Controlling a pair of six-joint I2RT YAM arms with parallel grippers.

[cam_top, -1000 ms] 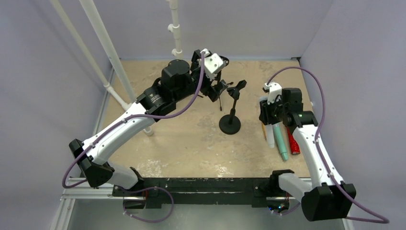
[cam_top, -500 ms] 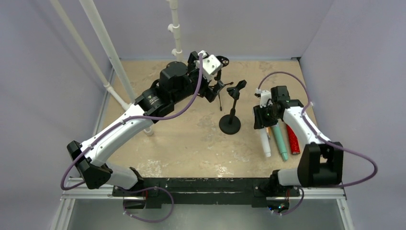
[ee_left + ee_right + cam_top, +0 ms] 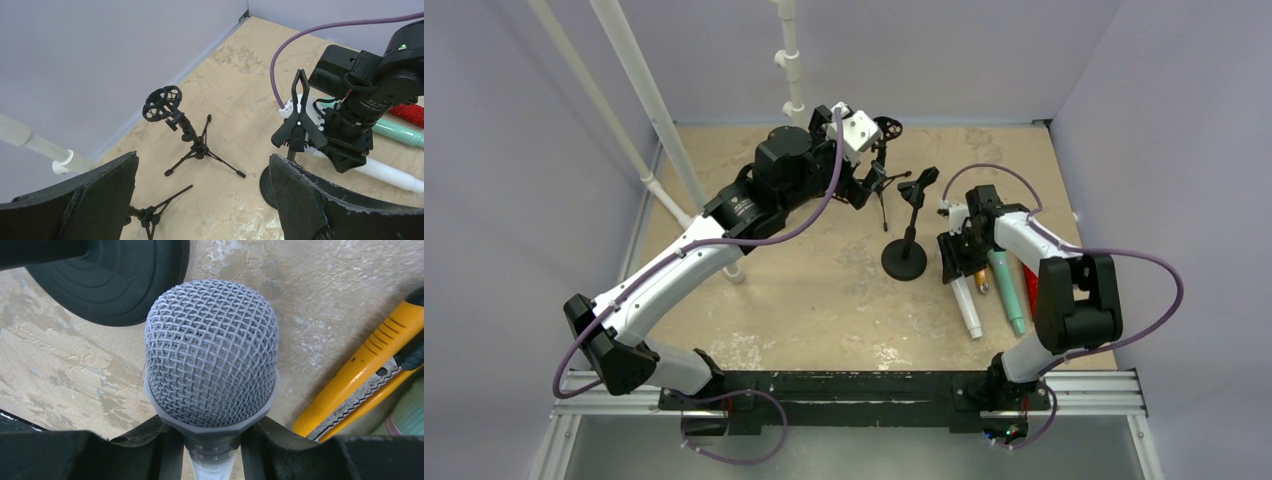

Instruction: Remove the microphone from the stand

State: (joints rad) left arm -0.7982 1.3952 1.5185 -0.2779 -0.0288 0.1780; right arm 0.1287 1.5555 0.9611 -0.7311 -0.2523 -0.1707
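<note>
My right gripper is holding the microphone (image 3: 211,352) and will lower it slightly next, to put it down between the stand's round base (image 3: 115,285) and the yellow utility knife.
The microphone (image 3: 211,352), with a grey mesh head and a white handle (image 3: 967,308), is held at its neck by my right gripper (image 3: 210,440), which is shut on it. The head tilts up towards my right wrist beside the round base (image 3: 115,285) of the black stand (image 3: 904,262). The stand's clip (image 3: 299,125) is empty. In the top view my right gripper (image 3: 957,252) is just right of the stand. My left gripper (image 3: 202,200) hangs open behind and left of the stand, with nothing between its fingers.
A teal microphone (image 3: 1009,290) and a red glitter one (image 3: 1032,292) lie right of the held one. A yellow utility knife (image 3: 360,375) lies close to the mesh head. Two small black tripod stands (image 3: 192,142) (image 3: 150,215) stand under my left gripper. White pipes (image 3: 639,90) rise at back left.
My right arm has come down with the microphone, next to the stand's base. My left gripper has edged slightly to the left, still open.
</note>
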